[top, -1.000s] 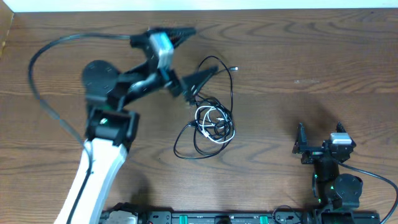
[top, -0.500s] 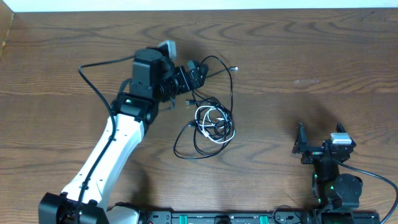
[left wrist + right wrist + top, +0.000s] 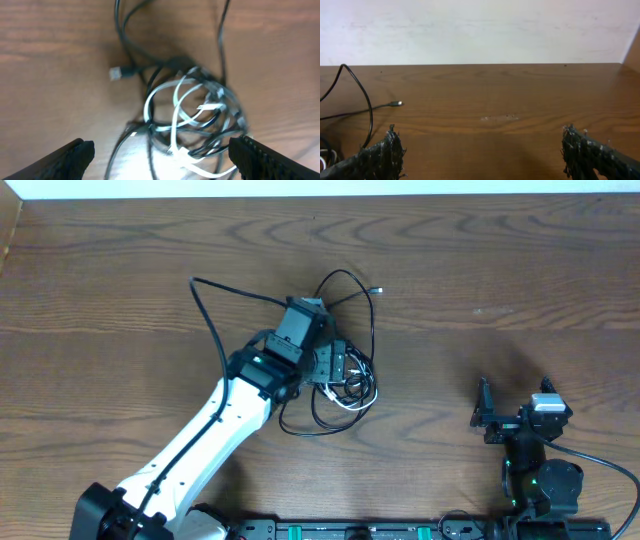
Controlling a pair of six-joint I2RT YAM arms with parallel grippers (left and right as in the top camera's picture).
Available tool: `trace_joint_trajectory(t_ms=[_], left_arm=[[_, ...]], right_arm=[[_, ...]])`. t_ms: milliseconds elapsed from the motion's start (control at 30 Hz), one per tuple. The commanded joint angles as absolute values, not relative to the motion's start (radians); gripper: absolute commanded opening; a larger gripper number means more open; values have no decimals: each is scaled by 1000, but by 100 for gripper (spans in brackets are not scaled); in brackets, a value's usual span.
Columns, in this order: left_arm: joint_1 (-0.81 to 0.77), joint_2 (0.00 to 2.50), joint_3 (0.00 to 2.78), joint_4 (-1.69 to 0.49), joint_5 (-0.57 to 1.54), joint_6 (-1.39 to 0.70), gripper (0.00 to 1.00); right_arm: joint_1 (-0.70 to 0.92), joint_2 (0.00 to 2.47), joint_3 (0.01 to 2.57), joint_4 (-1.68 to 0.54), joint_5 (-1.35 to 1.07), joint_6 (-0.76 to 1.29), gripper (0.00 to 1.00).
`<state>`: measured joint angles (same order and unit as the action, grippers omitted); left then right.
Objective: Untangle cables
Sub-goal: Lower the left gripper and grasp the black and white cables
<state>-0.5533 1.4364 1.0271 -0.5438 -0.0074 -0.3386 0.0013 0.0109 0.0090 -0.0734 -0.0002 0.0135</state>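
Note:
A black piece of cable [image 3: 150, 123] runs beside the white loop between my fingers. My left gripper will next lower to it at the tangle's plug-side edge.
The cables [image 3: 350, 392] lie in one tangle at mid-table: black loops wound through a white cord. One black loop arcs back to a small plug [image 3: 377, 290]. My left gripper [image 3: 338, 368] hovers over the tangle's left part and hides some of it. In the left wrist view its jaws stand wide open over the white cord [image 3: 175, 107] and the black loops, with a black plug [image 3: 117, 73] lying beyond. My right gripper [image 3: 515, 405] rests open at the front right, far from the tangle. In the right wrist view the right gripper [image 3: 482, 152] has only bare wood between its fingers.
The left arm's own thick black wire [image 3: 215, 310] arcs over the table behind the arm. A white wall [image 3: 480, 30] borders the table's far edge. The arms' base rail [image 3: 340, 530] runs along the front edge.
The left arm has swung from the back left forward and right, and its gripper now sits over the tangle. The cables and the right arm have not moved.

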Motion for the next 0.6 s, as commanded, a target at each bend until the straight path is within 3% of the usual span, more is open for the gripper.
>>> trace_joint_trajectory(t_ms=[0,300,500,567], left_arm=[[-564,1491,1037,-593,-80,-311,92],[-564,1575,1037,-576,-80,-319,80],[-564,1584,1037,-532,-80,-318,78],[-564,1585,1037,-506,-80,-318,71]], right_arm=[[15,5,6,-75,1,3,99],[15,5,6,-75,1,3,99],[15,6,5,-75,1,2,99],[15,6,5,-75,1,3,99]])
